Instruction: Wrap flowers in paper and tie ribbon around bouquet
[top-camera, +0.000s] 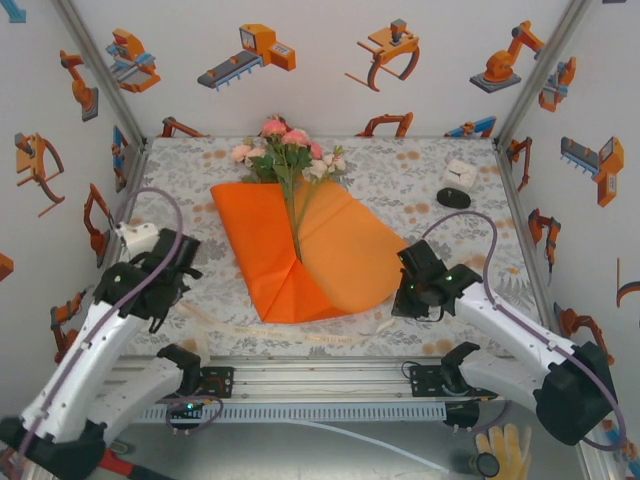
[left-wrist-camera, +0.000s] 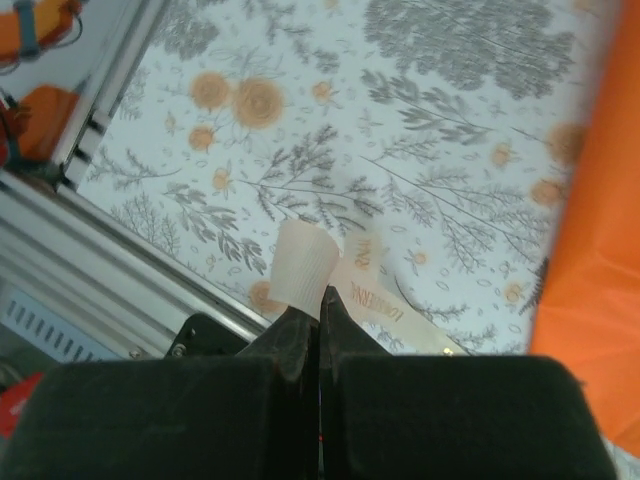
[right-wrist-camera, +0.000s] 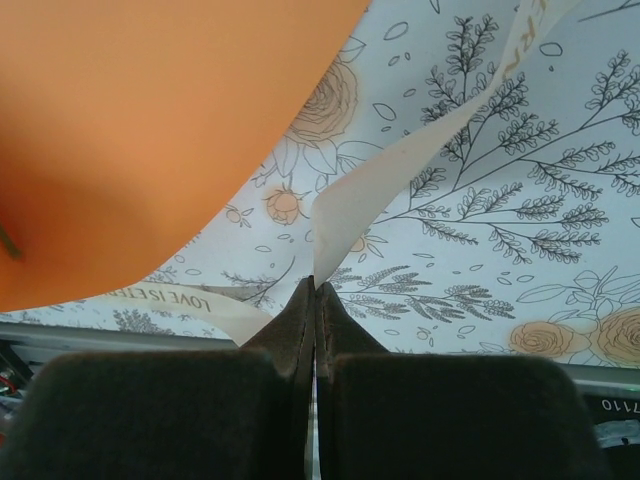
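Note:
The orange paper's curved edge (top-camera: 389, 298) lies beside my right gripper on the stems' side, so I should move my right gripper to that edge next and let go of the ribbon (top-camera: 300, 335) there.
The orange paper (top-camera: 300, 250) lies flat in the middle of the table, part folded over. The flowers (top-camera: 285, 150) rest on it, blooms at the far end and stems (top-camera: 293, 215) running down its middle. The cream ribbon (top-camera: 300, 335) trails along the cloth in front of the paper. My left gripper (left-wrist-camera: 320, 298) is shut on one ribbon end (left-wrist-camera: 300, 262), left of the paper (left-wrist-camera: 590, 280). My right gripper (right-wrist-camera: 315, 288) is shut on the ribbon (right-wrist-camera: 370, 190) by the paper's near right corner (right-wrist-camera: 150, 120). In the top view the left gripper (top-camera: 172, 300) and right gripper (top-camera: 408, 305) flank the paper.
A small white box (top-camera: 461, 172) and a black round object (top-camera: 454, 198) sit at the back right. The metal rail (top-camera: 320, 375) runs along the near table edge. Printed walls close in both sides. A yellow glove (top-camera: 505, 450) lies below the rail.

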